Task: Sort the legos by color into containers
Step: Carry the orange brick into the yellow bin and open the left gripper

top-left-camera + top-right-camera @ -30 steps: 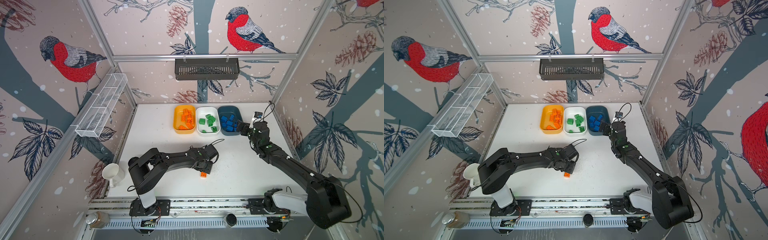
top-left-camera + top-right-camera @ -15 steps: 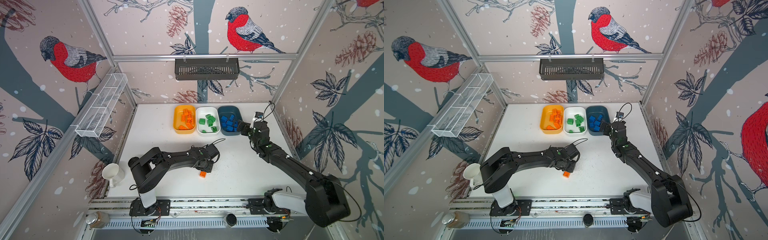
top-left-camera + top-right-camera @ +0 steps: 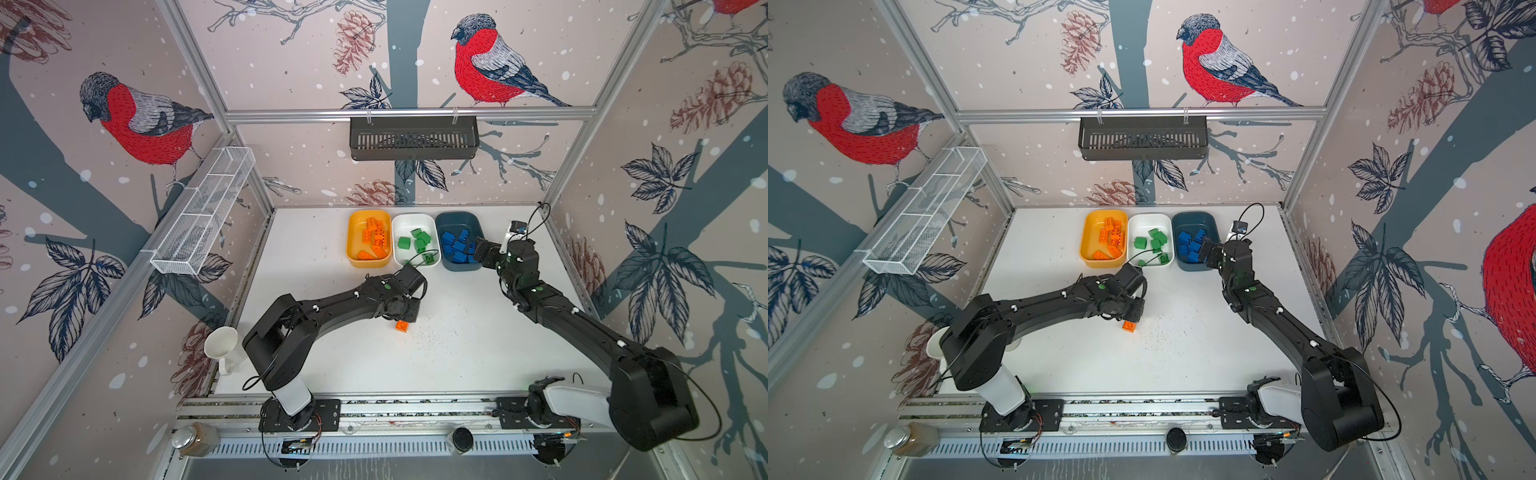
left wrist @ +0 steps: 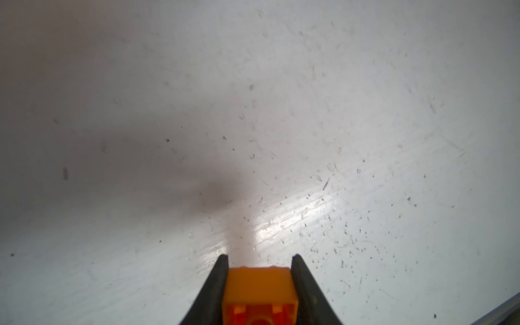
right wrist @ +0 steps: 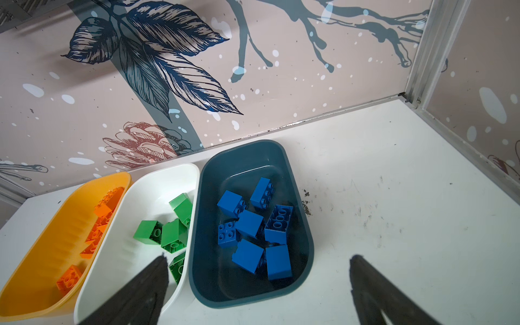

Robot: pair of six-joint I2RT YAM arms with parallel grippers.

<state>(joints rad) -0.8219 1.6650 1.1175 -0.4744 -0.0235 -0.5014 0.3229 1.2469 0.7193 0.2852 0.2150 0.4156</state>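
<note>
The orange lego goes up and outward with my left gripper over the yellow-orange tub (image 3: 353, 257) for release next, since this tub of orange legos stands outward of the gripper.
My left gripper (image 4: 259, 257) is shut on an orange lego (image 4: 260, 284), pinched between both fingers just over the white table near its middle, as both top views show (image 3: 402, 326) (image 3: 1129, 326). Three containers stand in a row at the back. The yellow-orange tub (image 3: 353, 257) holds several orange legos (image 3: 374, 241). In the white tub (image 3: 400, 222) lie green legos (image 3: 419, 241), and in the teal tub (image 3: 457, 217) blue legos (image 5: 254, 225). My right gripper (image 5: 259, 256) is open and empty, hovering by the teal tub's near end (image 3: 478, 251).
A white mug (image 3: 220, 347) stands at the front left corner. A wire mesh tray (image 3: 203, 216) hangs on the left wall and a black slotted basket (image 3: 413, 137) on the back wall. A small jar (image 3: 195, 438) sits on the front rail. Dark specks dot the table.
My left gripper has closed on the orange lego, and the lego now sits a little farther towards the tubs in the top views. The right arm has barely moved.
</note>
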